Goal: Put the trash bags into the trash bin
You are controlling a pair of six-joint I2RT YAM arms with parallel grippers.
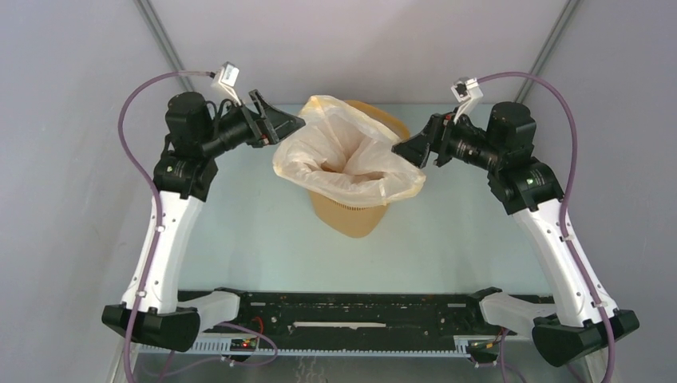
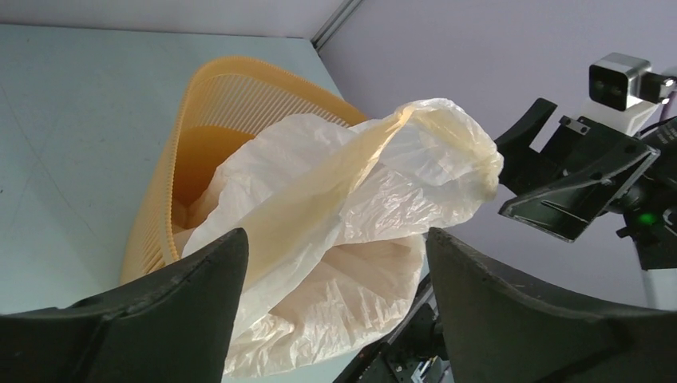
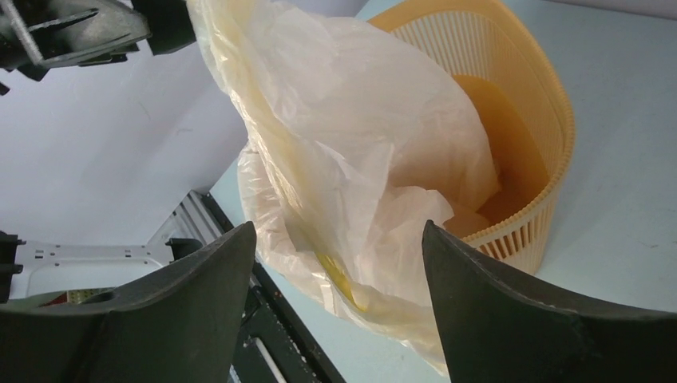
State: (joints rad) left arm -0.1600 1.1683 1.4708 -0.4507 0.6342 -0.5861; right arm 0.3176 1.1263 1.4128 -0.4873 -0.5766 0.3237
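Note:
My right gripper eases its open fingers slightly outward next and closes on the bag's far rim (image 1: 397,141) (image 3: 319,249), since that rim runs between them.
The orange-yellow trash bin (image 1: 351,217) stands at the middle of the table. A cream-white trash bag (image 1: 343,152) sits in its mouth, its wrinkled rim spread over the near and side edges and bunched high at the back left. My left gripper (image 1: 292,126) is open at the bag's left edge, apart from the film. My right gripper (image 1: 404,148) is open at the bag's right edge. In the left wrist view the bag (image 2: 375,183) and bin (image 2: 215,104) lie beyond the wide jaws of the left gripper (image 2: 337,239). The right gripper (image 3: 337,231) likewise frames the bag (image 3: 351,120) and bin (image 3: 535,120).
Grey walls close in the table (image 1: 239,231) on the left, right and back. A black rail (image 1: 343,307) with the arm bases runs along the near edge. The bin's far rim stays uncovered by the bag.

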